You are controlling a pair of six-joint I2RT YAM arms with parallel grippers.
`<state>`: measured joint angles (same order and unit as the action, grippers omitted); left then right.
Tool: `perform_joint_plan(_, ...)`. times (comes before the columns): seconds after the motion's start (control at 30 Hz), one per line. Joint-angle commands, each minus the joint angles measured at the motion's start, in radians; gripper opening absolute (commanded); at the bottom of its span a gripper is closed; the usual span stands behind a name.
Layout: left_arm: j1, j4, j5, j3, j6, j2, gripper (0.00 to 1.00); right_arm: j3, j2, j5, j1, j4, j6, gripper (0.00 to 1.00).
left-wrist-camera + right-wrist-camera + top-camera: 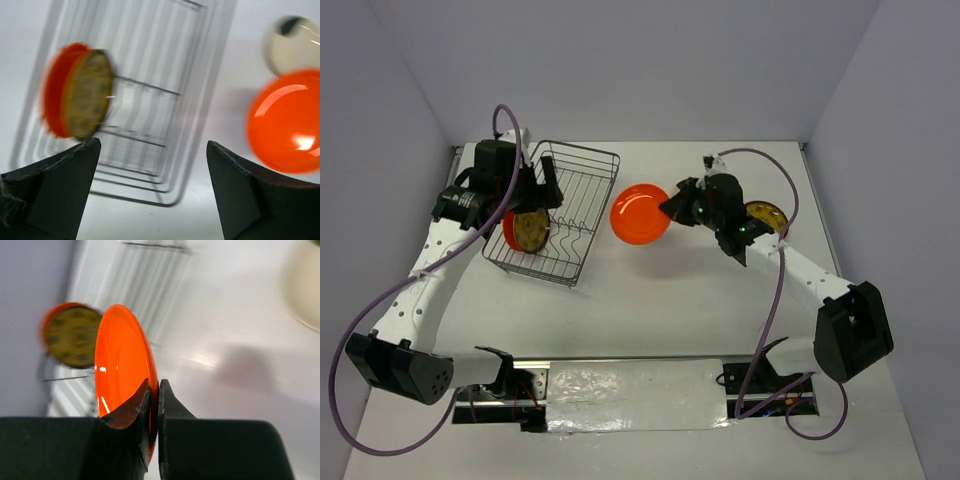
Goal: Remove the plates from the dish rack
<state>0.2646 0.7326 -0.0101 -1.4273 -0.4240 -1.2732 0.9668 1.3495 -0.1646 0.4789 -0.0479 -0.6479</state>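
I should next move my left gripper to the left in the top view and down onto the orange-red plate's upper rim (508, 229) (51, 92), because the orange-red plate stands on edge and is the outermost one.
The silver wire dish rack (575, 200) stands at the back left. An orange-red plate (509, 228) and a mustard-brown patterned plate (531, 231) stand on edge together at its left end, also seen in the left wrist view (82, 95). My left gripper (542, 188) hovers over the rack, open, with nothing between its fingers (152, 141). My right gripper (672, 207) is shut on the rim of another orange-red plate (640, 213), held nearly flat in the air just right of the rack (120, 360). That gripper's two fingers pinch the rim (154, 385).
A cream plate with a dark mark at the rim (292, 42) lies on the table right of the rack. In the top view a yellowish plate (767, 216) shows behind the right wrist. Purple walls close in the white table (650, 300) on three sides.
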Motion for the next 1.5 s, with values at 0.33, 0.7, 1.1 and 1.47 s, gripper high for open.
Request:
perform_joint_plan(0.33, -0.205, 0.027, -0.438, 0.076, 0.094, -0.127, 0.97, -0.332, 0.112, 0.048, -0.220, -0.216, -0.024, 0.07)
perform_joint_plan(0.7, -0.252, 0.004, -0.398, 0.082, 0.099, -0.202, 0.73, -0.362, -0.160, 0.343, -0.203, 0.092, -0.030, 0.82)
perform_joint_plan(1.1, -0.261, -0.012, -0.283, 0.071, 0.133, -0.305, 0.50, -0.361, -0.369, 0.244, -0.123, 0.125, 0.002, 0.82)
perform_joint_plan(1.47, -0.261, 0.033, -0.370, 0.042, 0.142, -0.275, 0.10, -0.349, -0.371, 0.290, -0.065, 0.157, 0.007, 0.82)
